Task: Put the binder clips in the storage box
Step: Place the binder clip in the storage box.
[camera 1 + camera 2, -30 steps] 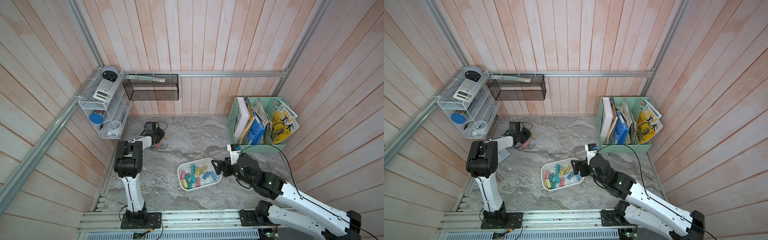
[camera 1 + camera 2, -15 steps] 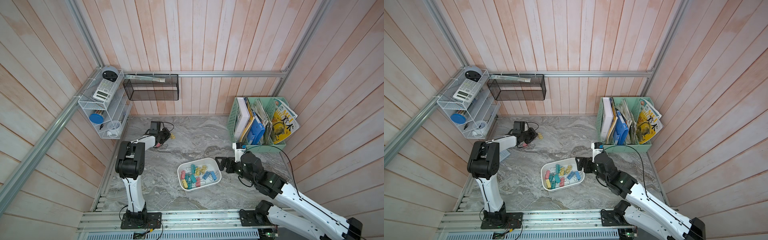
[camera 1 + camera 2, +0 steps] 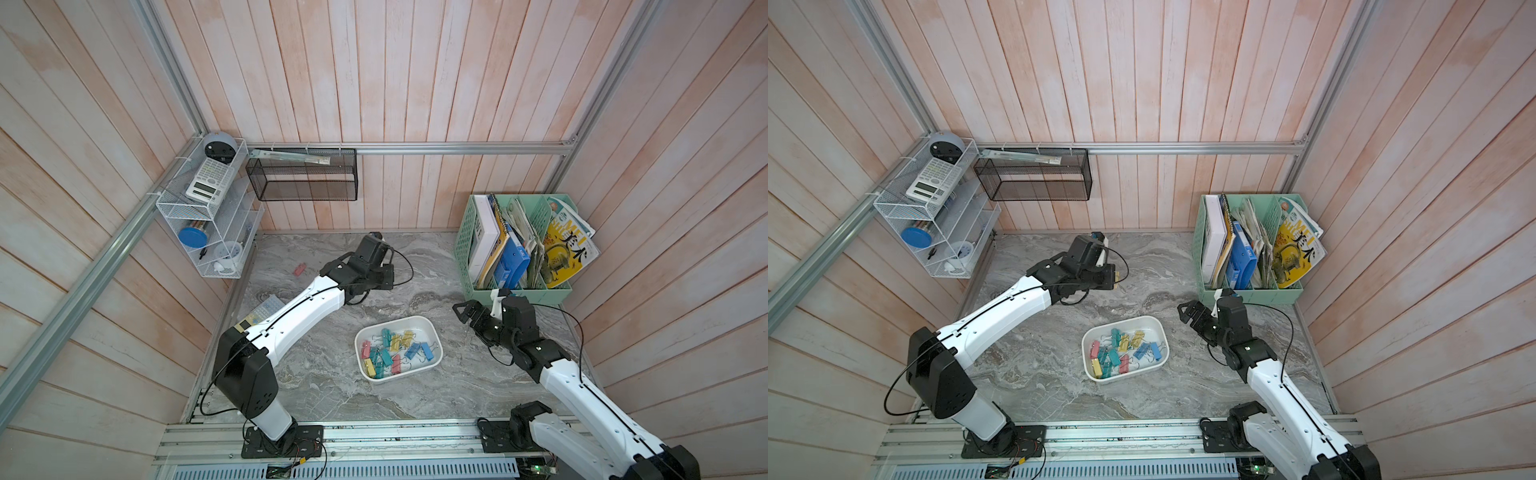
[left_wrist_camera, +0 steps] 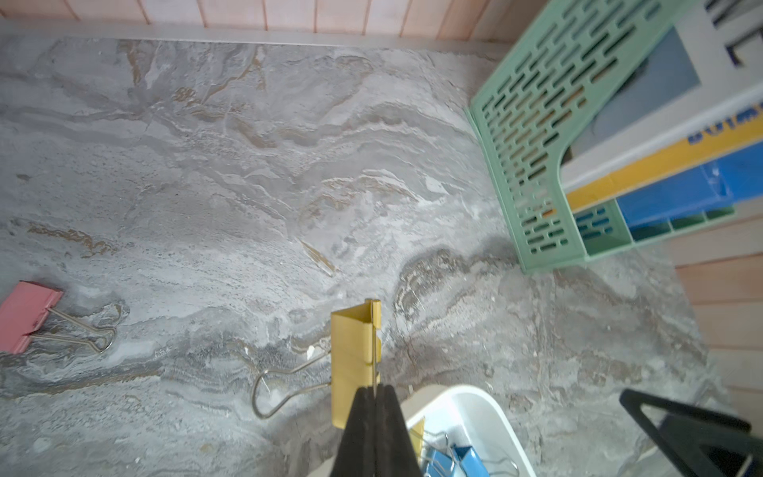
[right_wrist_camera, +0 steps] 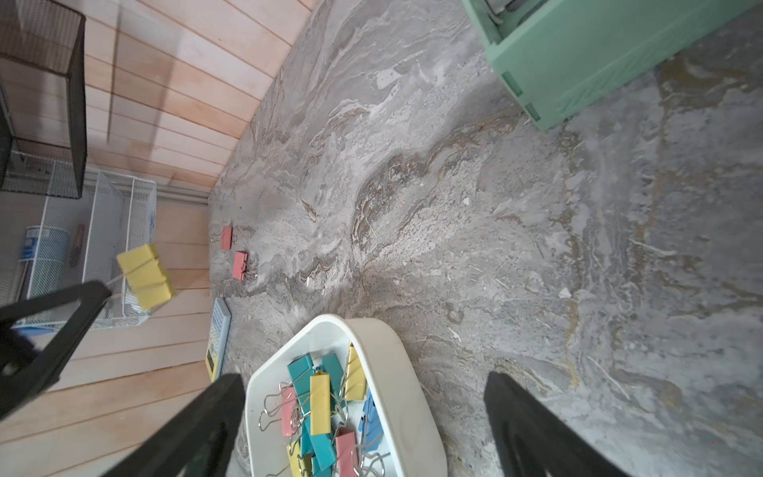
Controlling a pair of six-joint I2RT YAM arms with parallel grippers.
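The storage box's blue clips lie below and back from my left gripper, so next it should lower over them and release the yellow clip [image 3: 1119, 276].
My left gripper [image 4: 375, 392] is shut on the wire handle of a yellow binder clip [image 4: 355, 355], which hangs above the marble table behind the storage box. In a top view the left gripper [image 3: 1113, 279] shows with the yellow clip [image 3: 1119, 276] at its tip. The white storage box [image 3: 432, 332] holds several binder clips [image 3: 395, 351] in pink, teal, yellow and blue. Two pink binder clips [image 5: 226, 237] [image 5: 240, 265] lie on the table near the back left. My right gripper [image 3: 467, 313] stands open to the right of the box, holding nothing.
A mint green file basket [image 3: 519, 245] full of books stands at the back right. A black mesh basket [image 3: 303, 174] and a white wire rack [image 3: 203, 208] hang on the walls. A yellow-and-blue calculator [image 3: 262, 311] lies at the table's left edge, partly under my left arm.
My left arm has swung from the back left corner toward the table's middle, carrying the yellow clip. My right gripper has drawn back from the box to the right, still open.
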